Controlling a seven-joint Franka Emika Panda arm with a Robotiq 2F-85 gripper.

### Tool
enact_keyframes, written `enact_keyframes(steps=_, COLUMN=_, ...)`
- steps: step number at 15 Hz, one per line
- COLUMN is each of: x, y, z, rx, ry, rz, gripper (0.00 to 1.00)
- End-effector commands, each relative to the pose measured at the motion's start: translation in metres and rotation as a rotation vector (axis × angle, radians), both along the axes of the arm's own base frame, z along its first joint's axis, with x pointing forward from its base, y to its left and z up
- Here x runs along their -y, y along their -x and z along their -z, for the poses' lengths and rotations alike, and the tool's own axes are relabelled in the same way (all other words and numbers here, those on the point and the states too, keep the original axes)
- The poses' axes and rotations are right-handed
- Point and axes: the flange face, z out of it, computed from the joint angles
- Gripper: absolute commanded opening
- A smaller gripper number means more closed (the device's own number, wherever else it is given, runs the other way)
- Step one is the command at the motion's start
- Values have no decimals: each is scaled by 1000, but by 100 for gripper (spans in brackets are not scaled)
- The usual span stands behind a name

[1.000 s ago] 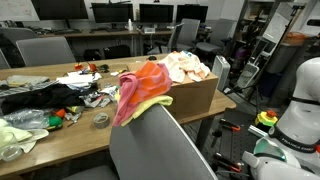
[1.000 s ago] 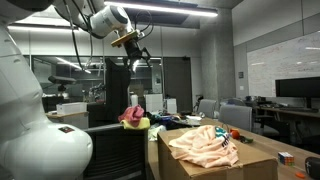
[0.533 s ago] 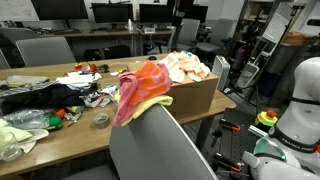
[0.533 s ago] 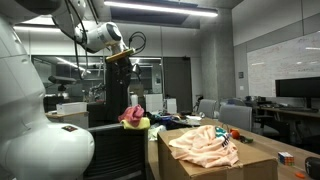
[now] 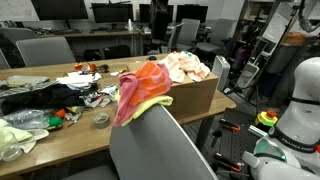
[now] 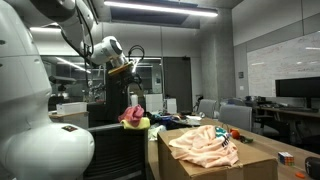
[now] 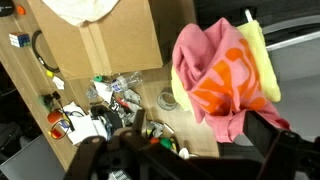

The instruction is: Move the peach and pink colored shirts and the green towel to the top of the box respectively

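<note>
My gripper should go down to the shirt's bunched pink and orange top on the chair back next, as the pink shirt lies over the yellow-green towel (image 5: 152, 103).
A peach shirt (image 5: 186, 67) lies bunched on top of the cardboard box (image 5: 195, 97); it also shows in the other exterior view (image 6: 205, 145) and at the top edge of the wrist view (image 7: 85, 8). A pink and orange shirt (image 5: 143, 85) (image 6: 131, 115) (image 7: 215, 72) hangs over a grey chair back, with a yellow-green towel (image 5: 152, 103) (image 7: 257, 50) under it. My gripper (image 6: 133, 72) (image 7: 200, 150) is open and empty, above the pink shirt and apart from it.
The grey chair (image 5: 160, 150) stands against the wooden table (image 5: 70, 135). The table holds clutter: a tape roll (image 5: 100, 119), black cloth (image 5: 35, 98), a pale green bag (image 5: 18, 135) and small items (image 7: 110, 95). Office chairs and monitors stand behind.
My arm has come down from high up and moved toward the chair with the pink shirt. The cloths and box have not moved.
</note>
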Motion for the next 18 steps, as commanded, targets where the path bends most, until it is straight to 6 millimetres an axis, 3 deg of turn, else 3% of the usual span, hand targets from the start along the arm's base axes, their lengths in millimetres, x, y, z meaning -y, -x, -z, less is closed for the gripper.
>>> enact_keyframes(steps=1, x=-15, y=-5, z=10, rx=-1, ry=-54, rz=59, gripper=100)
enact_keyframes(steps=7, x=-25, y=-15, z=41, rx=-67, ry=-81, rz=117, gripper=100)
enact_keyframes(steps=18, x=-13, y=-33, z=85, rx=-119, ry=-59, rz=177, gripper=100)
